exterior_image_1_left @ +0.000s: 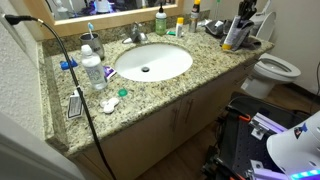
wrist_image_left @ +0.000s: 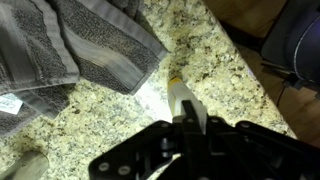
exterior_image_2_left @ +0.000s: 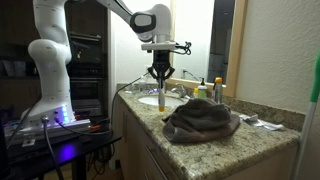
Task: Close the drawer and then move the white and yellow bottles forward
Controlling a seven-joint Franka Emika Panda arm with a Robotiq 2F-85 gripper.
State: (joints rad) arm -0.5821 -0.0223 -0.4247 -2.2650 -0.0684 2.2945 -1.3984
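Note:
The white bottle will next be lowered slightly back by the robot's gripper onto empty granite (exterior_image_1_left: 229,52) (wrist_image_left: 187,74), between the grey towel and the front edge of the counter.
My gripper (wrist_image_left: 188,128) is shut on a white bottle with a yellow tip (wrist_image_left: 180,95), seen from above in the wrist view over the speckled granite counter (wrist_image_left: 215,60). In both exterior views the gripper (exterior_image_1_left: 242,16) (exterior_image_2_left: 160,74) points straight down and holds the bottle (exterior_image_1_left: 232,38) (exterior_image_2_left: 160,95) at the counter's end near the grey towel (exterior_image_2_left: 200,120). I cannot tell whether the bottle's base touches the counter. A yellow bottle (exterior_image_2_left: 217,90) stands behind the towel by the mirror. No open drawer shows; the cabinet front (exterior_image_1_left: 180,120) looks shut.
The sink (exterior_image_1_left: 152,62) and faucet (exterior_image_1_left: 137,35) lie mid-counter. A green bottle (exterior_image_1_left: 160,20), a clear bottle (exterior_image_1_left: 93,70), a cup (exterior_image_1_left: 90,45) and a black cable (exterior_image_1_left: 80,90) crowd the counter. A toilet (exterior_image_1_left: 275,70) stands beyond the counter's end. The towel (wrist_image_left: 70,45) lies close to the bottle.

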